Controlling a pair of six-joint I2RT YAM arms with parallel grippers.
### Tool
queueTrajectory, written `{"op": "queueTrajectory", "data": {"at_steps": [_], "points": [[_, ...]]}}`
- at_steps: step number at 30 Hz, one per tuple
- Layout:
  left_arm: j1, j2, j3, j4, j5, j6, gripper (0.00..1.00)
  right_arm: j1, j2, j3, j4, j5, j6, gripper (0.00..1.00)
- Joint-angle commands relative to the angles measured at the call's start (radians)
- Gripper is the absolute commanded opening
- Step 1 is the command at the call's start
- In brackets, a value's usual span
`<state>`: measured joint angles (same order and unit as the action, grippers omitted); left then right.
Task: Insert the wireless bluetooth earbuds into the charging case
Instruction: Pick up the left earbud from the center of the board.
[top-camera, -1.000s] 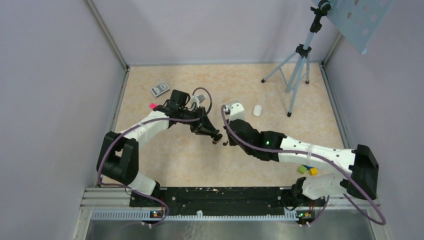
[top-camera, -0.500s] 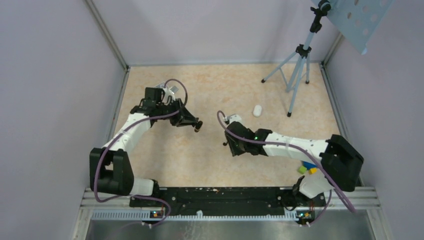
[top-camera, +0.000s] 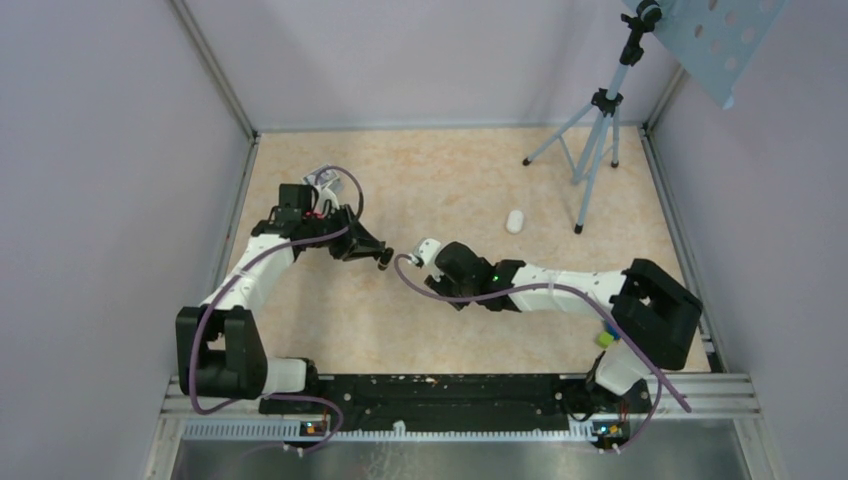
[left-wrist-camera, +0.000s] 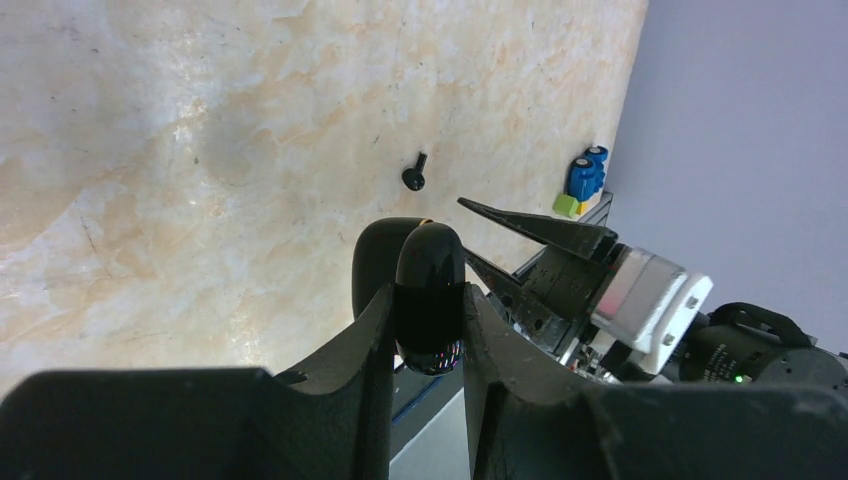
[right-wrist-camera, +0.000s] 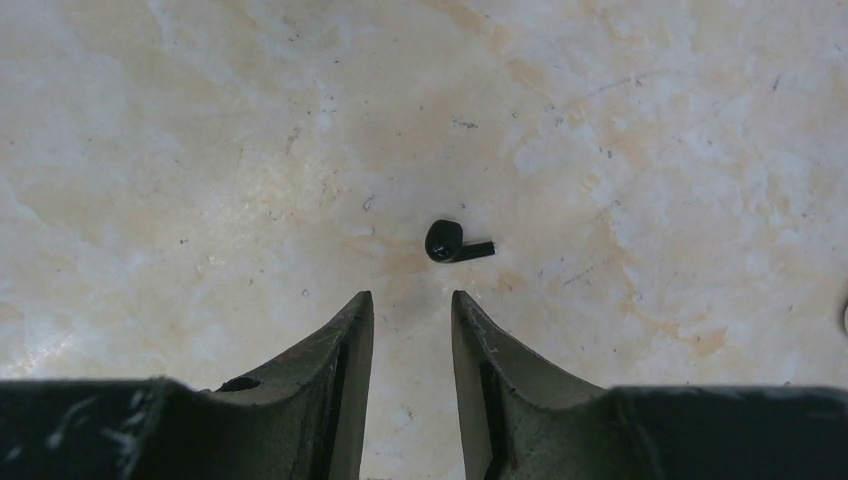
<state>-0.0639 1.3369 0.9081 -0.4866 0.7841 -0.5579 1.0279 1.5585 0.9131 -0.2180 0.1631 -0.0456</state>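
The earbud's rounded head lies just beyond my open fingers, so my right gripper will next go down and shift toward it until the fingers straddle it.
My left gripper is shut on the charging case, a small glossy black pebble, and holds it above the table. One tiny earbud lies on the table. It is black with a short stem, and it also shows in the left wrist view. My right gripper is open and empty, its tips just short of that earbud. The earbud is hidden under the right arm in the top view. No second earbud is in view.
A white pill-shaped object lies at the back right. A tripod stands beyond it. Small coloured blocks sit near the right arm's base. Walls close off the table on the left, back and right.
My left gripper has drawn back to the left with the case. My right arm has come down towards the table, and its wrist now sits farther from the left gripper.
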Motion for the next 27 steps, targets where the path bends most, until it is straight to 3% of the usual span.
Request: {"op": "queueTrajectory", "data": {"at_steps": [1,27], "points": [[0.014,-0.032,-0.002,0.013,-0.002,0.019,0.0,0.007,0.051,0.045,0.093,-0.031,-0.101,0.34],[0.027,-0.029,-0.011,0.009,-0.007,0.039,0.0,-0.019,0.144,-0.005,0.191,0.032,-0.11,0.28]]}}
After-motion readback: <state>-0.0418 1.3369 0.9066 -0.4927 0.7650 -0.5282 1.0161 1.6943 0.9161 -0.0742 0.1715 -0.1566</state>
